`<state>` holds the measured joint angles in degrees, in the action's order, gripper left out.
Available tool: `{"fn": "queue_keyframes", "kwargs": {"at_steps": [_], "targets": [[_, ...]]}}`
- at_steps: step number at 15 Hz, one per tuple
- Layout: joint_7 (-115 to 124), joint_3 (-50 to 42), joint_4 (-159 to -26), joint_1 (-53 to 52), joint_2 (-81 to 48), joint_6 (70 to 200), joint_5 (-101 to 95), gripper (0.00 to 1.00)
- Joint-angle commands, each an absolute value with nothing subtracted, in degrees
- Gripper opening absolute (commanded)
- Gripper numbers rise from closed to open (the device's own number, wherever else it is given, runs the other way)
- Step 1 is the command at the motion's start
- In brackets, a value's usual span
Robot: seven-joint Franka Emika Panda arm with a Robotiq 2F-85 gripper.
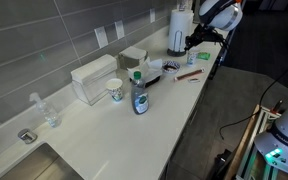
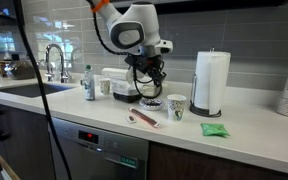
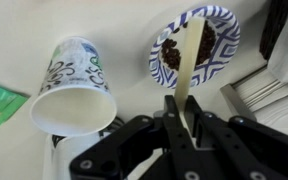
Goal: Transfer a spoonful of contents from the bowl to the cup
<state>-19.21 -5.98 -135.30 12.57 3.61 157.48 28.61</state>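
Note:
My gripper moves down toward the dark contents of the small round bowl next and releases the spoon's handle there, since the spoon still hangs above them.
In the wrist view my gripper [image 3: 181, 105] is shut on the handle of a cream spoon [image 3: 190, 50]. The spoon reaches forward, and its far end lies over the dark contents of the small round bowl [image 3: 164, 60], which has a blue-patterned rim. The pale cup [image 3: 74, 85] with blue-green markings stands empty to the left of the bowl. In an exterior view my gripper [image 2: 147, 86] hangs just above the bowl [image 2: 152, 102], and the cup [image 2: 176, 105] stands beside it. Both also show in an exterior view, bowl [image 1: 170, 67] and gripper [image 1: 193, 41].
A paper towel roll [image 2: 211, 80] stands behind the cup. A green packet [image 2: 214, 128] and a pink utensil [image 2: 142, 117] lie near the counter's front edge. A soap bottle [image 2: 88, 84], a second patterned paper cup [image 2: 106, 87], a faucet [image 2: 52, 60] and a sink [image 1: 39, 160] lie further along.

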Motion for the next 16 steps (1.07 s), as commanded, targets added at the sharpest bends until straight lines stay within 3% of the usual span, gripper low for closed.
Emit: {"fn": "queue_keyframes", "kwargs": {"at_steps": [1,16], "targets": [[-12.34,-5.98,-134.07,9.57,0.99,156.12,17.48,0.04],[-2.18,-5.29,-127.46,5.96,-11.01,156.12,3.97,0.04]]}}
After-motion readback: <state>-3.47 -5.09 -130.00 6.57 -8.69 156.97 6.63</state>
